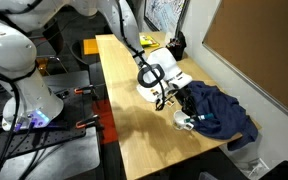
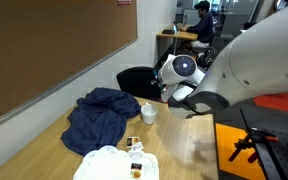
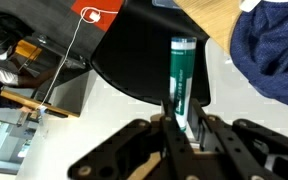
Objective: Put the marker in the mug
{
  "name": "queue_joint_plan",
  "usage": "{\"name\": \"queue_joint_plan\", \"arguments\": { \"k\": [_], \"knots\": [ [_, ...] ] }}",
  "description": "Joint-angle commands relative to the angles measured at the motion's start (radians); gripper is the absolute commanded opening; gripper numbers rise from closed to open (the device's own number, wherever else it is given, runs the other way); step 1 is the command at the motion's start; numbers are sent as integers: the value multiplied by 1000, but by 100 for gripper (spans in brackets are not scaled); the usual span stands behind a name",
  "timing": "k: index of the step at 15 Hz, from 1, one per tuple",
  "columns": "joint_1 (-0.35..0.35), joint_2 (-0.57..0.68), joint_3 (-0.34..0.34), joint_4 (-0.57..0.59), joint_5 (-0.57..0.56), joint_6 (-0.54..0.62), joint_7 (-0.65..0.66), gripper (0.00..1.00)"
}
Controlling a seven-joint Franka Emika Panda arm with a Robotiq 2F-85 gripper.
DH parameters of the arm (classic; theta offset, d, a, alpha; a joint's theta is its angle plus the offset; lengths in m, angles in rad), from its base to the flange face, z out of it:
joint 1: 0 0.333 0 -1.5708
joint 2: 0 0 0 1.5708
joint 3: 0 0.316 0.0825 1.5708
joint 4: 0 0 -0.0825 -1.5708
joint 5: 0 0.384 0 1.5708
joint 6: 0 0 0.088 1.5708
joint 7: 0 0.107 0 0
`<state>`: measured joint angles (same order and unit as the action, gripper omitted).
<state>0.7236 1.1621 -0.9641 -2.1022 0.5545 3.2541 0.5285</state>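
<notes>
Next, my gripper lowers and turns toward the mug, bringing the marker over the mug's open top (image 2: pixel 149 107) to release it, since the mug stands upright below.
My gripper (image 3: pixel 184 128) is shut on the marker (image 3: pixel 180 78), a slim stick with a bluish-green and white body that stands out between the two fingers. In both exterior views the gripper (image 1: pixel 165 98) (image 2: pixel 172 96) hangs over the wooden table, a little above it. The mug (image 2: pixel 148 114) is small, white and upright. It stands beside the blue cloth, close to the gripper, and also shows in an exterior view (image 1: pixel 185 122). The mug is partly in the wrist view.
A crumpled dark blue cloth (image 2: pixel 99 118) (image 1: pixel 216 112) (image 3: pixel 274 50) lies on the wooden table (image 1: pixel 134 120) by the mug. A white plate (image 2: pixel 112 166) holding small items sits at the table's near end. A black chair (image 2: pixel 134 80) stands behind the table.
</notes>
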Motion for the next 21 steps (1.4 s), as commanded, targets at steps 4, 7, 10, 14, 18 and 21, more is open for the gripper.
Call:
{"name": "queue_joint_plan", "arguments": {
  "k": [4, 7, 10, 14, 18, 21],
  "knots": [
    [123, 261, -113, 35, 137, -33, 125, 5],
    [154, 344, -135, 48, 183, -41, 161, 5],
    [154, 312, -131, -4, 147, 41, 207, 5],
    [138, 321, -84, 47, 253, 126, 164, 5],
    [102, 250, 21, 94, 282, 242, 110, 5],
    [132, 284, 22, 122, 228, 209, 193, 5]
  ]
}}
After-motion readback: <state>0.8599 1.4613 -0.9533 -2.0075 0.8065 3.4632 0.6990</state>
